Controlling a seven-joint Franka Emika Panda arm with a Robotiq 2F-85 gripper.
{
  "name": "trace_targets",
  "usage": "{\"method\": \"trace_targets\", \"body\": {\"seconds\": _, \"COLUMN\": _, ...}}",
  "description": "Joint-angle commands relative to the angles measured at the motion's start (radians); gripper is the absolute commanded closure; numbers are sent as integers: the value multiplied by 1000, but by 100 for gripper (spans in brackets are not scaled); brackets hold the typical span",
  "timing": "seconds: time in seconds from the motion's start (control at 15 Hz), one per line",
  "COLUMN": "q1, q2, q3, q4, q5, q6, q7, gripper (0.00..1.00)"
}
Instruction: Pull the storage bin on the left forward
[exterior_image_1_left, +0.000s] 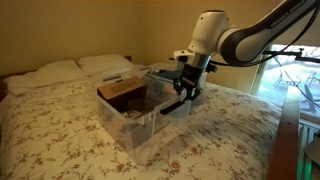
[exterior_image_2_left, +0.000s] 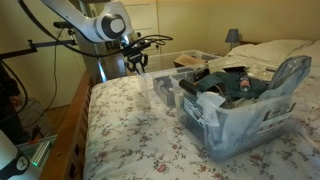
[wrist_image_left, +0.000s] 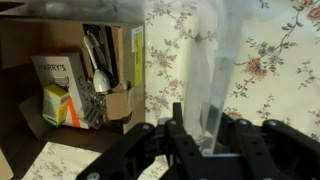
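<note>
My gripper drags the bin (exterior_image_1_left: 130, 118) by its near side back toward the wooden bed frame next, then releases it, as open floral bedding (exterior_image_1_left: 212, 130) lies on that side.
The storage bin (exterior_image_1_left: 130, 118) is a large clear tub on the floral bed, with a brown cardboard box (exterior_image_1_left: 125, 88) and dark items inside. It also shows in an exterior view (exterior_image_2_left: 160, 92) as a clear tub by the arm. My gripper (exterior_image_1_left: 184, 97) reaches down at the bin's edge nearest the arm, as both exterior views (exterior_image_2_left: 136, 68) show. In the wrist view the two fingers (wrist_image_left: 207, 135) straddle the bin's clear wall (wrist_image_left: 215, 70) and close on it. The box with utensils (wrist_image_left: 95, 70) lies to the left inside.
A similar clear tub with teal-blue contents (exterior_image_2_left: 245, 115) stands beside the bin. Pillows (exterior_image_1_left: 60, 70) lie at the head of the bed. A wooden bed frame (exterior_image_1_left: 288, 130) runs along the arm's side. A lamp (exterior_image_2_left: 232, 37) stands beyond the bed.
</note>
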Motion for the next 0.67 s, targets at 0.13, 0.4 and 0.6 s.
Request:
{"method": "trace_targets", "body": {"seconds": 0.13, "q1": 26, "q2": -186, "q3": 76, "q4": -242, "q5": 161, "q6": 147, "q7": -4, "gripper": 93}}
{"method": "trace_targets", "body": {"seconds": 0.4, "q1": 64, "q2": -360, "q3": 63, "q4": -406, "q5": 116, "q6": 246, "q7": 172, "gripper": 93}}
{"method": "trace_targets", "body": {"seconds": 0.6, "q1": 112, "q2": -485, "q3": 63, "q4": -500, "q5": 76, "q6": 262, "q7": 271, "gripper": 93}}
